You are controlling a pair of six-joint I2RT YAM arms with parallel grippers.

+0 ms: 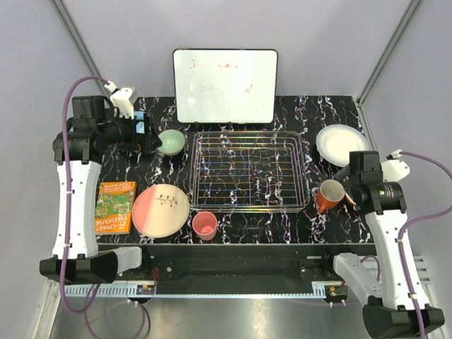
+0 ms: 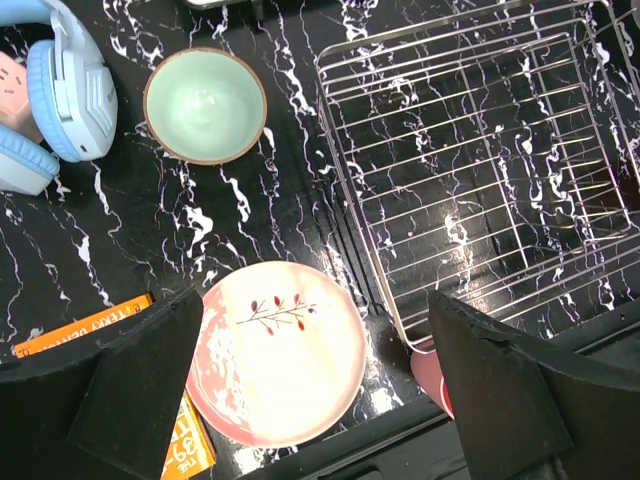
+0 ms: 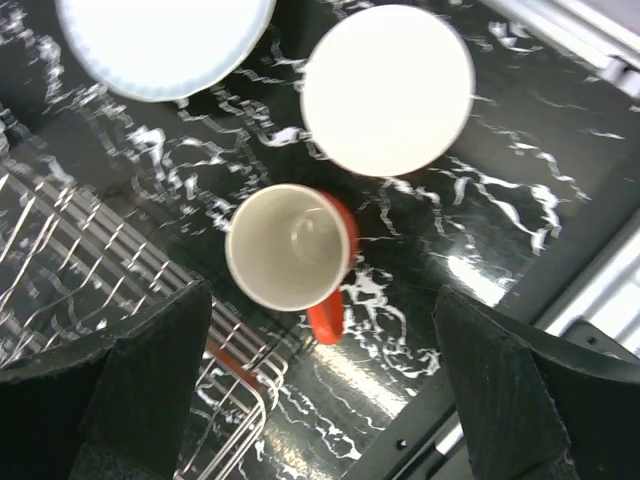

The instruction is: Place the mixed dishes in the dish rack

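My right gripper will turn, go down past the mug (image 3: 288, 247) and close on both sides of the orange bowl's near rim (image 3: 438, 156), since bare tabletop lies beside it.
The silver wire dish rack (image 1: 251, 169) stands empty mid-table. Left of it are the mint-green bowl (image 1: 171, 142) and the pink plate with a twig drawing (image 1: 161, 210), and the small pink cup (image 1: 205, 225) is in front of its left corner. Right of it are the orange mug (image 1: 330, 195) and the white plate (image 1: 342, 143). The orange bowl with a white inside (image 3: 388, 88) shows fully only in the right wrist view. My left gripper (image 2: 315, 305) hangs open high above the pink plate (image 2: 280, 350). My right gripper (image 3: 320, 300) hangs open above the mug (image 3: 288, 247). Neither holds anything.
An orange book (image 1: 116, 206) lies at the left edge beside the pink plate. Light-blue headphones (image 2: 60, 90) sit left of the mint bowl (image 2: 205, 105). A white board with a black frame (image 1: 226, 85) stands behind the rack. The table's front edge runs just below the cup.
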